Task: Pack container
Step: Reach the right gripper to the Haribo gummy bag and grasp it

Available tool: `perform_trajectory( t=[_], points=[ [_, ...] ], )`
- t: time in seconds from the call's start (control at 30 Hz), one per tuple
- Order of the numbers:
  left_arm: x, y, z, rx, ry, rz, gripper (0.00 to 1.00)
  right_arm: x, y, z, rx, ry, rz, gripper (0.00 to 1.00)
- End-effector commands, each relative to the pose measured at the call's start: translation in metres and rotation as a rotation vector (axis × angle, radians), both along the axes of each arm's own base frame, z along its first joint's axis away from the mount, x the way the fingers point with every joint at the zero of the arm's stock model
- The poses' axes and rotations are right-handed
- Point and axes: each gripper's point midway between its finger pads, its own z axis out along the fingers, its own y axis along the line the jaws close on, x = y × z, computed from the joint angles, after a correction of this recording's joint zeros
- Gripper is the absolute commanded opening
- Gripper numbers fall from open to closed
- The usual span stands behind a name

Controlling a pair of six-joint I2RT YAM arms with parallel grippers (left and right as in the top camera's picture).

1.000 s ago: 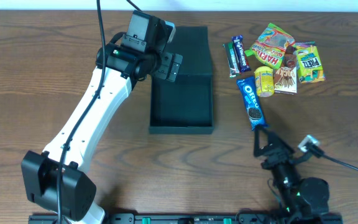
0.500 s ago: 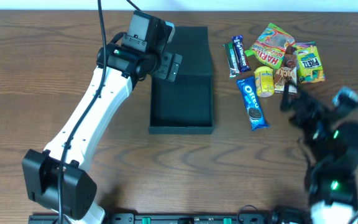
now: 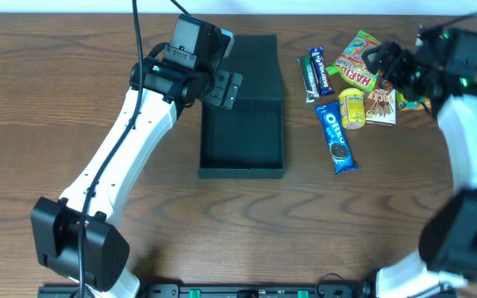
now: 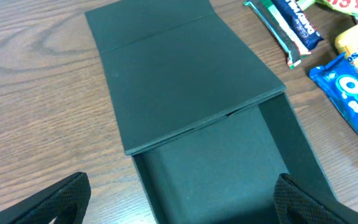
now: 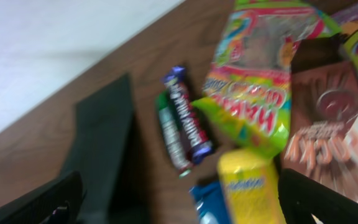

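Note:
Next I will move my right gripper down and away from my base onto the Haribo bag's edge by the Pocky box.
The container (image 3: 243, 124) is a dark teal-black square box lying open, its flap lid folded back at the far end. It fills the left wrist view (image 4: 185, 93) and shows at the left of the right wrist view (image 5: 101, 143). My left gripper (image 3: 224, 87) is open and empty and hovers over the container's left wall near the hinge (image 4: 179, 208). My right gripper (image 3: 387, 70) is open and empty above the snack pile (image 5: 179, 205). A yellow packet (image 5: 250, 186) lies between its fingertips, below them.
Right of the container lie two dark bars (image 3: 315, 73), a blue Oreo pack (image 3: 335, 136), a yellow packet (image 3: 353, 108), a Haribo bag (image 3: 363, 58), a brown Pocky box (image 3: 381, 103) and a yellow-green packet (image 3: 414, 87).
My right arm has swung up from the table's front edge to the far right, over the snacks. The left arm and the container have not moved.

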Motion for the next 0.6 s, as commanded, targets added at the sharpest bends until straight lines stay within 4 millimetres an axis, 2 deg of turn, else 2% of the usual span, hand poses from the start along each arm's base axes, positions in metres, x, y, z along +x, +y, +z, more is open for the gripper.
perform_trajectory(
  t=[0.0,0.1,0.23,0.57],
  points=[
    [0.005,0.009,-0.001,0.048,-0.017,0.019,0.95,0.028,-0.018,-0.003,-0.073,-0.015,-0.01,0.99],
    [0.005,0.011,-0.002,0.057,-0.016,0.024,0.96,0.047,-0.023,-0.022,-0.071,0.006,-0.013,0.99],
    [0.005,0.011,-0.002,0.056,-0.016,0.025,0.95,0.06,-0.026,-0.043,-0.062,0.034,-0.019,0.99],
    [0.005,0.01,-0.002,0.056,-0.016,0.025,0.95,0.067,-0.036,-0.084,-0.087,0.099,-0.052,0.99]
  ],
)
